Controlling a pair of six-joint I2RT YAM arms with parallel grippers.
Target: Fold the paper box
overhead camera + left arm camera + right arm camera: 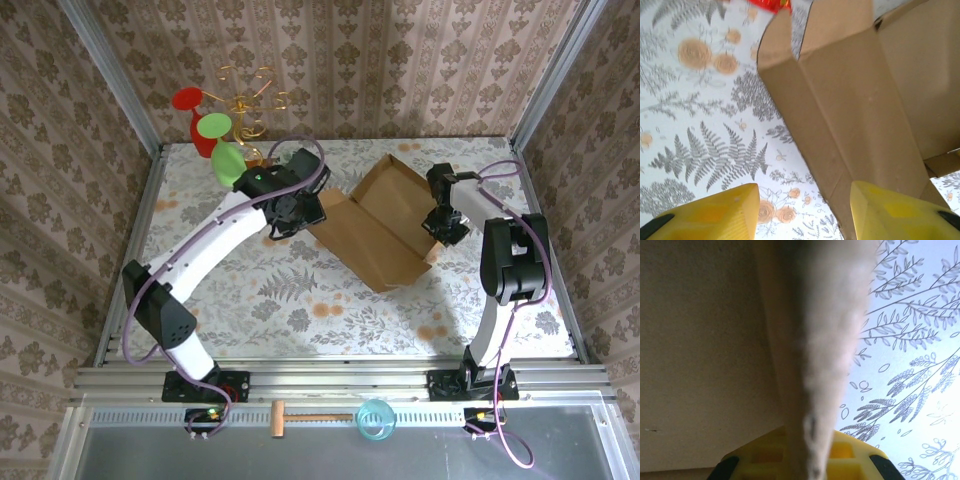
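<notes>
The lid flap's long outer edge is below and runs between the left gripper's open fingers, so the left gripper should go down toward the box next and close there.
The paper box is a brown cardboard mailer lying half-formed on the floral table, with walls raised and its lid flap spread toward the left. My left gripper hovers at the box's left flap. In the left wrist view this gripper stands open, its right yellow finger against the cardboard panel and its left finger over bare table. My right gripper sits at the box's right wall. In the right wrist view the gripper is shut on that wall's thin edge.
A stand with red and green wine glasses and gold wire rises at the back left, close behind the left arm. A wooden mallet and a blue cup lie on the front rail. Patterned walls enclose the table.
</notes>
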